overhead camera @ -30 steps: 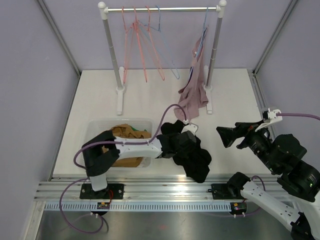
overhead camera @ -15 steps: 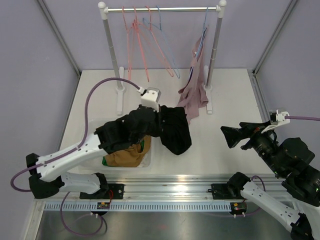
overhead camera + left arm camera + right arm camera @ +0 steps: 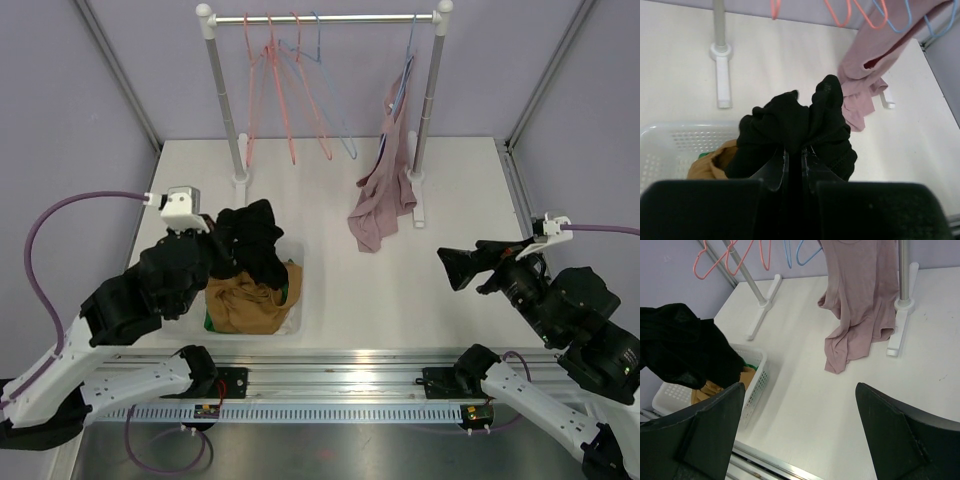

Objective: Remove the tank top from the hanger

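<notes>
The black garment still hangs above the tan clothes, so my left gripper should next carry it down into the white basket (image 3: pixel 248 298) (image 3: pixel 703 159), to the left in the top view.
A mauve tank top (image 3: pixel 385 190) hangs from a blue hanger (image 3: pixel 405 75) at the right end of the rack, its hem on the table. It also shows in the left wrist view (image 3: pixel 875 50) and the right wrist view (image 3: pixel 860 305). My left gripper (image 3: pixel 224 242) is shut on a black garment (image 3: pixel 255 235) and holds it over the white basket (image 3: pixel 298 292). The left wrist view shows the fingers pinching the black cloth (image 3: pixel 795 120). My right gripper (image 3: pixel 456 270) is open and empty, above the table right of the basket, well short of the tank top.
The clothes rack (image 3: pixel 325 18) stands at the back on two poles with white feet (image 3: pixel 240 190). Empty pink hangers (image 3: pixel 270 90) and another blue one hang on it. The basket holds tan (image 3: pixel 245 300) and green clothes. A metal rail (image 3: pixel 330 385) runs along the near edge.
My left arm has swung left with the black garment, from the middle of the table to above the basket. The right arm has barely moved. The tank top still hangs.
</notes>
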### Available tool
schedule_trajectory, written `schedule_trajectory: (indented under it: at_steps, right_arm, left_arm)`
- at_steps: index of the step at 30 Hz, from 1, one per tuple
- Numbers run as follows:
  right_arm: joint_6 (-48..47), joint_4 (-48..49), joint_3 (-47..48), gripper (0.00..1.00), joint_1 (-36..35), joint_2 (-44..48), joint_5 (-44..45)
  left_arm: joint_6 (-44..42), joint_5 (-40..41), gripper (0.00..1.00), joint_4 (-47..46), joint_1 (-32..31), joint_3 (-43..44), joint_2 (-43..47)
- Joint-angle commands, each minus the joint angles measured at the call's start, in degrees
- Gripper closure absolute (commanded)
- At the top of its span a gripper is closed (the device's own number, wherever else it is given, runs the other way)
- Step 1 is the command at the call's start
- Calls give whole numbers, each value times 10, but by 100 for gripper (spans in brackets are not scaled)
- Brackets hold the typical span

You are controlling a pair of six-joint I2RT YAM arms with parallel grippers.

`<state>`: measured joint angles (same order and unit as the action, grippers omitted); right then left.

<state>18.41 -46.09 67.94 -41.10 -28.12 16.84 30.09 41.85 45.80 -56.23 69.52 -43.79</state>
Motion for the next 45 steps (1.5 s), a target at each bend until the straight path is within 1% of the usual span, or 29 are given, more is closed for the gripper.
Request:
schedule_trajectory:
  at_steps: [1, 3, 5, 7, 8, 9, 11, 12, 14, 15, 16, 18, 20, 22, 25, 26, 27, 29, 30, 31, 33, 34, 36, 37, 38, 39, 41, 43, 45]
  right_arm:
    - [-2, 35, -1, 0, -3, -9, -8]
    - [-1, 37, -3, 0, -3, -12, -14]
    - [0, 37, -4, 0, -3, -14, -15]
    - [0, 38, -4, 0, -2, -17, -19]
    - [2, 39, -4, 0, -3, -18, -22]
    - [3, 39, -4, 0, -3, -19, -24]
    - [4, 41, -4, 1, -3, -19, -29]
    - [5, 41, -4, 0, -3, -19, -31]
    - [5, 42, -4, 1, -3, -19, -34]
    - [6, 45, -7, 0, -3, -20, -37]
    - [7, 48, -9, 1, -3, -20, -40]
    - [11, 56, -15, 1, -3, -24, -51]
    - [13, 65, -23, 1, -3, -26, -61]
    - [15, 75, -32, 1, -3, -28, -72]
    - [16, 84, -35, 1, -2, -47, -80]
    - [15, 86, -35, 1, -2, -52, -84]
    - [15, 89, -34, 1, -3, -64, -92]
    - [16, 97, -34, 1, -3, -76, -99]
    - [15, 99, -34, 1, -3, -84, -102]
    - [14, 102, -33, 0, -3, -90, -103]
    - [14, 111, -29, 0, -3, -104, -104]
    - [14, 115, -27, 0, -3, -108, -104]
    - [12, 119, -17, 1, -3, -129, -91]
    - [13, 118, -2, 1, -2, -139, -80]
    - [14, 108, 10, 0, -3, -150, -67]
    - [17, 97, 24, 1, -3, -182, -28]
    - [15, 60, 80, 0, -3, -220, 11]
    - [7, 42, 138, 1, -2, -282, 70]
    - [-6, 27, 175, 0, -1, -347, 129]
  left_arm:
    - [25, 34, 100, 22, 9, -41, 26]
    - [34, 35, 100, 24, 16, -65, 41]
    - [38, 32, 100, 29, 38, -99, 45]
    - [45, 22, 100, 33, 81, -118, 42]
    - [46, 2, 100, 37, 99, -133, 41]
    - [50, -5, 100, 38, 136, -141, 41]
    - [54, -24, 100, 38, 169, -164, 42]
    - [62, -28, 100, 40, 203, -172, 42]
    - [72, -44, 100, 39, 240, -188, 36]
    - [80, -57, 100, 35, 282, -202, 30]
    - [83, -72, 100, 31, 302, -208, 22]
    - [95, -119, 100, -8, 341, -234, 2]
    - [115, -141, 100, -49, 356, -268, -9]
    - [153, -150, 100, -66, 380, -320, -22]
    - [204, -137, 99, -98, 404, -386, -28]
    - [211, -135, 92, -107, 409, -398, -30]
    - [226, -135, 79, -105, 415, -402, -32]
    - [235, -130, 76, -92, 416, -401, -31]
    - [240, -128, 70, -86, 416, -397, -24]
    - [240, -125, 66, -81, 416, -392, -4]
    - [237, -120, 56, -64, 416, -370, 21]
    - [233, -120, 46, -58, 416, -360, 36]
    - [221, -121, 32, -35, 416, -318, 63]
    - [216, -122, 17, -16, 416, -304, 69]
    - [210, -123, 7, -5, 416, -285, 76]
    - [200, -121, 1, 7, 416, -253, 79]
    - [184, -127, 1, 30, 416, -222, 89]
    - [157, -133, 1, 49, 416, -180, 107]
    - [105, -167, 1, 50, 416, -157, 126]
